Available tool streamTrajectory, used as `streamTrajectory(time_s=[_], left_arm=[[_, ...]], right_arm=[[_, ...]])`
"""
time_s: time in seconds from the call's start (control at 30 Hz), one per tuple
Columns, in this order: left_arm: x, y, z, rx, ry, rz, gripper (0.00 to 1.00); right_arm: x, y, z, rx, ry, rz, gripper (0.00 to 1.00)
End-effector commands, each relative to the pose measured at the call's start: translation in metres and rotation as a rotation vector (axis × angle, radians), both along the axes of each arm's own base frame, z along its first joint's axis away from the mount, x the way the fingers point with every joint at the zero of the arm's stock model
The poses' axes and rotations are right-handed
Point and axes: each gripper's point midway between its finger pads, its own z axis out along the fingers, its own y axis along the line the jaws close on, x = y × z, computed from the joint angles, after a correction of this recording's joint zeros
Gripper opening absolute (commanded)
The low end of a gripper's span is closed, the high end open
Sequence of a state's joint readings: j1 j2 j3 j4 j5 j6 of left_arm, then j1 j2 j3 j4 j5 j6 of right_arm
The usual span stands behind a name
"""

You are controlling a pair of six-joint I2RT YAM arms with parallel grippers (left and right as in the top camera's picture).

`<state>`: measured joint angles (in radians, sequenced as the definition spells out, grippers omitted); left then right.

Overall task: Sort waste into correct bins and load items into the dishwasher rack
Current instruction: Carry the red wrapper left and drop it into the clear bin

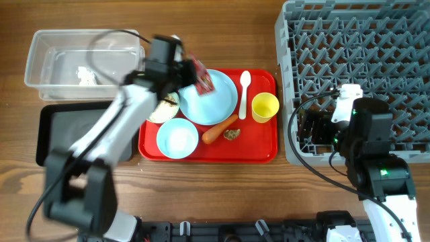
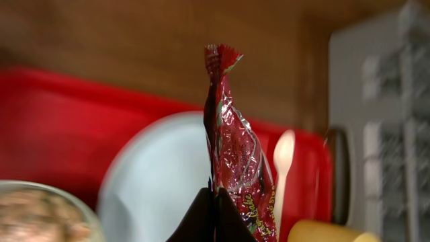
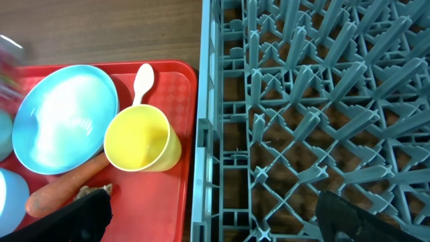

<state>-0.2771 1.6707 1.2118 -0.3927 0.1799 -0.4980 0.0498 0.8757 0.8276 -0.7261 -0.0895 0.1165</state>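
Observation:
My left gripper swings to the left in the overhead view over the clear tub next and releases the wrapper [image 1: 202,76], since a white tissue already lies there.
My left gripper [image 1: 187,67] is shut on the red snack wrapper [image 1: 202,76], which hangs over the pale blue plate [image 1: 209,97]. In the left wrist view the closed fingertips of the left gripper [image 2: 216,202] pinch the wrapper [image 2: 235,148] at its lower end. On the red tray [image 1: 208,153] lie the white spoon [image 1: 244,91], yellow cup [image 1: 265,107], carrot [image 1: 220,128], brownish lump [image 1: 232,134], light blue bowl [image 1: 177,139] and green bowl [image 1: 163,107] with scraps. My right gripper [image 3: 215,218] stands open and empty, straddling the left wall of the grey rack [image 3: 316,114].
The clear tub [image 1: 40,40] at the far left holds a white tissue [image 1: 86,75]. The black tray [image 1: 60,128] lies in front of it, partly under my left arm. The rack [image 1: 356,74] fills the right side. The cup [image 3: 138,140] stands close to the rack wall.

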Motion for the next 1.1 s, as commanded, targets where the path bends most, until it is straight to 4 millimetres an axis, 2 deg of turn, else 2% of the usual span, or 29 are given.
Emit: streamTrajectory(time_s=[0.0, 0.1, 0.2, 0.3, 0.37, 0.47, 0.53, 0.57, 0.63, 0.7, 0.83, 1.07], left_arm=[[0.013, 0.074, 0.053, 0.08, -0.149, 0.189, 0.04], [0.018, 0.122, 0.061, 0.135, -0.173, 0.321, 0.04], [0.019, 0.167, 0.056, 0.179, -0.159, 0.437, 0.04], [0.019, 0.205, 0.05, 0.193, -0.141, 0.523, 0.04], [0.019, 0.222, 0.046, 0.197, -0.136, 0.56, 0.04], [0.019, 0.239, 0.041, 0.201, -0.125, 0.596, 0.24], [0.017, 0.245, 0.04, 0.202, -0.121, 0.609, 0.31], [0.017, 0.246, 0.04, 0.203, -0.121, 0.612, 0.39], [0.017, 0.243, 0.042, 0.197, -0.121, 0.604, 0.44], [0.018, 0.227, 0.042, 0.183, -0.125, 0.513, 0.51], [0.008, 0.192, 0.035, 0.192, -0.071, 0.401, 0.51], [-0.019, 0.1, 0.012, 0.254, 0.032, 0.138, 0.5]], right_arm=[[0.004, 0.002, 0.009, 0.018, -0.017, -0.004, 1.0], [0.004, 0.002, 0.01, 0.018, -0.017, -0.005, 1.0], [0.004, 0.002, 0.009, 0.018, -0.017, -0.004, 1.0], [0.004, 0.002, 0.009, 0.018, -0.017, -0.004, 1.0], [0.004, 0.002, 0.009, 0.018, -0.017, -0.004, 1.0], [0.003, 0.002, 0.009, 0.018, -0.016, -0.004, 1.0], [0.003, 0.002, 0.009, 0.018, -0.016, -0.004, 1.0], [0.004, 0.002, 0.009, 0.018, -0.015, -0.005, 1.0], [0.004, 0.002, 0.009, 0.018, -0.014, -0.004, 1.0], [0.004, 0.002, 0.009, 0.018, -0.013, -0.004, 1.0], [0.004, 0.002, 0.009, 0.018, -0.013, -0.005, 1.0], [0.004, 0.002, 0.009, 0.018, -0.013, -0.004, 1.0]])
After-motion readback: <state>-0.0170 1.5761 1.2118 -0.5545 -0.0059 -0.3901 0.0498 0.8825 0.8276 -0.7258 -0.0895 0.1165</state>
